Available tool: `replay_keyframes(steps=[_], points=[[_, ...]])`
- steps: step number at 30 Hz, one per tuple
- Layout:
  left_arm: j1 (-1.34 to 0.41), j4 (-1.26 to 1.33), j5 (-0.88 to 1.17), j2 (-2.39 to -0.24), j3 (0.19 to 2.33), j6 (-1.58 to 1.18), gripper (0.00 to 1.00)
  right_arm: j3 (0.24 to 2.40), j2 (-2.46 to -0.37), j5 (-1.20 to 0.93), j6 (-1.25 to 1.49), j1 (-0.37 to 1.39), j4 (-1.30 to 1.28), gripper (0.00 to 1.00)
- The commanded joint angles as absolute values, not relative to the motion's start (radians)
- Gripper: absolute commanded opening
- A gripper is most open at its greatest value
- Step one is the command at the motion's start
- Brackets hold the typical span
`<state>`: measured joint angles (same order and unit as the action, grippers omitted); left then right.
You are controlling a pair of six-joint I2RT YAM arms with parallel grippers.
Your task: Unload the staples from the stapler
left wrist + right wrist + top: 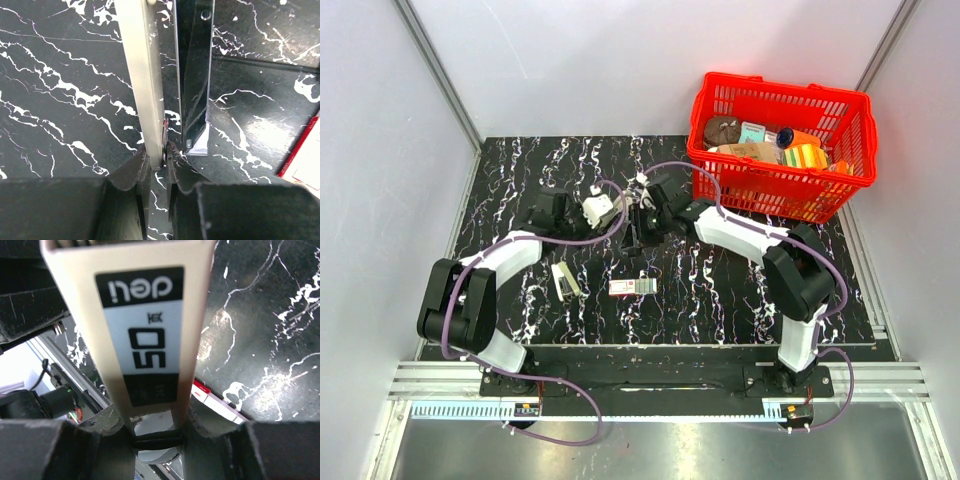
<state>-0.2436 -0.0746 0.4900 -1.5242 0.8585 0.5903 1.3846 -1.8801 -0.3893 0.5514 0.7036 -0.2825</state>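
Note:
The robot's right gripper will next move outward, turn downward and lower the stapler onto the tabletop beside the red basket to release it, because that spot is clear.
The stapler is held off the black marbled table between my two grippers. In the right wrist view its beige top carries a black and white "deli 50" label. My right gripper is shut across that beige top's width. In the left wrist view I see the beige part edge-on with the black arm swung apart beside it. My left gripper is shut on the end of the beige part. In the top view the left gripper and right gripper meet nose to nose. No staples show.
A red and white small box lies on the table just in front of the grippers; it also shows in the left wrist view. A small beige and black object lies to its left. A red basket of items stands back right.

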Motion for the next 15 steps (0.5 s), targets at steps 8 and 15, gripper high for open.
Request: replay_keyframes(steps=[8, 15], points=[[-0.282, -0.008, 0.241, -1.546, 0.862, 0.802, 0.0, 1.252, -1.704, -0.235, 0.457, 0.657, -0.316, 0.0], [-0.293, 0.098, 0.164, -1.571, 0.824, 0.839, 0.0, 1.161, -1.657, -0.248, 0.474, 0.657, -0.272, 0.0]])
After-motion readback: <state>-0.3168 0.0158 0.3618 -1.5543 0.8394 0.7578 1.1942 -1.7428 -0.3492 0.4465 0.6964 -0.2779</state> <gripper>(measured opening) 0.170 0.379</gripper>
